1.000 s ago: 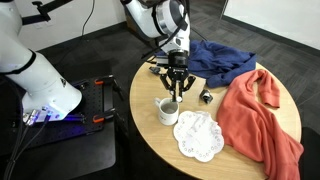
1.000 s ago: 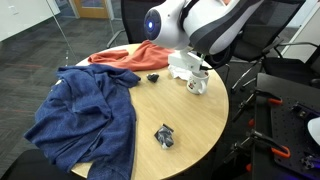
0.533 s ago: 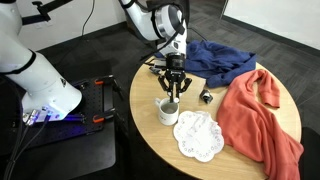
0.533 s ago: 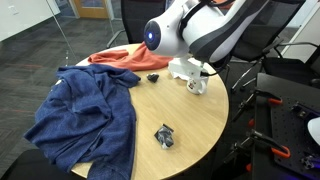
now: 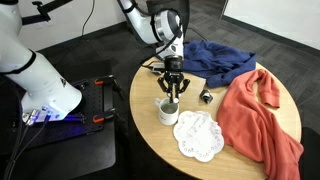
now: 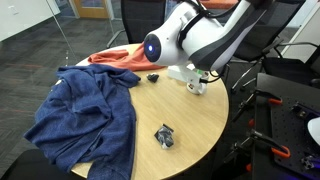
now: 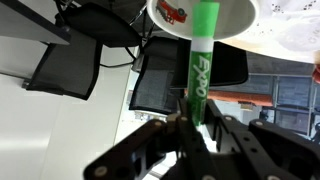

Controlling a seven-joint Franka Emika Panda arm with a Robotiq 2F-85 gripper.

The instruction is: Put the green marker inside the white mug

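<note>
The marker's far end already overlaps the mug's rim, so my gripper will move down toward the mug's opening (image 5: 169, 106) (image 7: 230, 14) below it and let go of the marker's near end.
In the wrist view my gripper (image 7: 195, 122) is shut on the green marker (image 7: 200, 60), which points up toward the white mug (image 7: 200, 20) at the top of the view. The marker's far end overlaps the mug's rim. In an exterior view my gripper (image 5: 173, 92) hangs just above and behind the white mug (image 5: 167, 111) near the round table's left edge. In an exterior view the mug (image 6: 197, 85) is mostly hidden behind the arm. The marker itself can just be made out in the exterior views.
On the round wooden table (image 5: 240, 160) lie a white lacy doily (image 5: 198, 135), a blue cloth (image 5: 215, 58), an orange-red cloth (image 5: 262, 115) and a small black object (image 5: 206, 96). Another black object (image 6: 164, 137) lies near the table edge. Black chairs sit below the table's edge.
The arm has tilted a little over the mug between the earlier frames and now; the gripper stays over the mug with the marker in it.
</note>
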